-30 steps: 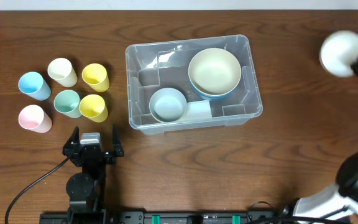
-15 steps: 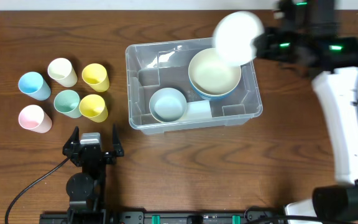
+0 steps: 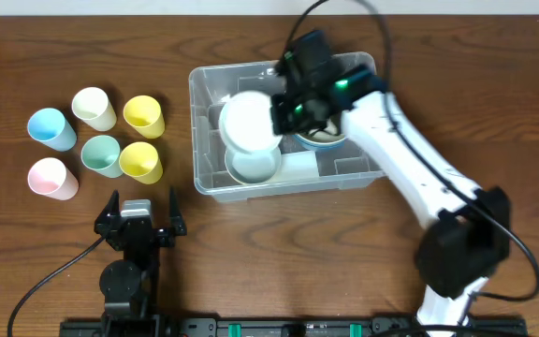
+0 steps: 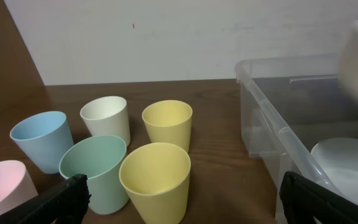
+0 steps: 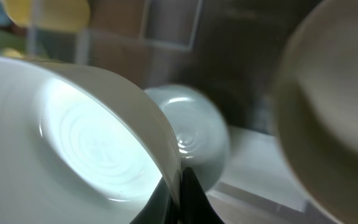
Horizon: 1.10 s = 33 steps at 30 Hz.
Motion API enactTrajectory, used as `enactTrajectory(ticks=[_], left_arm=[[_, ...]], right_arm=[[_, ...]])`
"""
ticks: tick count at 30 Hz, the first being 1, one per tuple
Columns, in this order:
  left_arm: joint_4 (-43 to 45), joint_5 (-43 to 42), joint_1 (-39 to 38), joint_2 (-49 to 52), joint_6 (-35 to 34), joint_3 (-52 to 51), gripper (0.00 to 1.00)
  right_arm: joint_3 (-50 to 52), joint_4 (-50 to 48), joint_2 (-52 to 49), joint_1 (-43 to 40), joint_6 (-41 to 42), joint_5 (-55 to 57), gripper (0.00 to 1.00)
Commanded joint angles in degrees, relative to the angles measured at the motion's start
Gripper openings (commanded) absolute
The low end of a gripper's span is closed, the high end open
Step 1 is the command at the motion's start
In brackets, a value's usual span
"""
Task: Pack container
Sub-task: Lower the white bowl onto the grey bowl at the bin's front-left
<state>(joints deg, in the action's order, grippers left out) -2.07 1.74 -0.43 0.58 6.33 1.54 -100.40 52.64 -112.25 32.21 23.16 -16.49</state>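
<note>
My right gripper moves down and back next and sets the white bowl into the pale blue bowl [image 3: 254, 167], since that bowl lies open and empty.
The container [image 3: 196, 131] is a clear plastic bin in the middle of the table. A pale blue bowl [image 3: 254, 167] lies in its front left part, and a cream bowl [image 3: 333, 140] on the right is mostly hidden by my right arm. My right gripper [image 3: 282, 114] is shut on the rim of a white bowl [image 3: 248, 122], held tilted over the container's left half. In the right wrist view its pinched tips [image 5: 182, 186] clamp the white bowl's [image 5: 86, 137] edge above the pale blue bowl [image 5: 194, 137]. My left gripper [image 3: 141, 220] rests open near the front edge, holding nothing.
Several pastel cups stand left of the container: blue [image 3: 50, 128], cream [image 3: 94, 108], green [image 3: 101, 154], pink [image 3: 50, 177] and two yellow [image 3: 143, 115] [image 3: 140, 161]. In the left wrist view a yellow cup [image 4: 156, 180] stands just ahead of my left gripper [image 4: 185, 208], beside the container's wall [image 4: 278, 134].
My right arm has swung from the table's far right leftward over the container, carrying the white bowl above its left half. The left arm has not moved.
</note>
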Motion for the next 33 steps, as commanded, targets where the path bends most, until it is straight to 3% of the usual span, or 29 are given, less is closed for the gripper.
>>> enactTrajectory(ticks=[1,33], left_arm=[[-1.9,1.3,0.2,-0.3,1.0,-1.3,0.98],[-1.9,1.3,0.3,-0.3,1.0,-1.3,0.98]], right_arm=[[0.0,0.1,-1.9,2.4,1.2,0.7,0.01],[0.0,1.5,-6.8,4.1,2.2,10.1,0.01]])
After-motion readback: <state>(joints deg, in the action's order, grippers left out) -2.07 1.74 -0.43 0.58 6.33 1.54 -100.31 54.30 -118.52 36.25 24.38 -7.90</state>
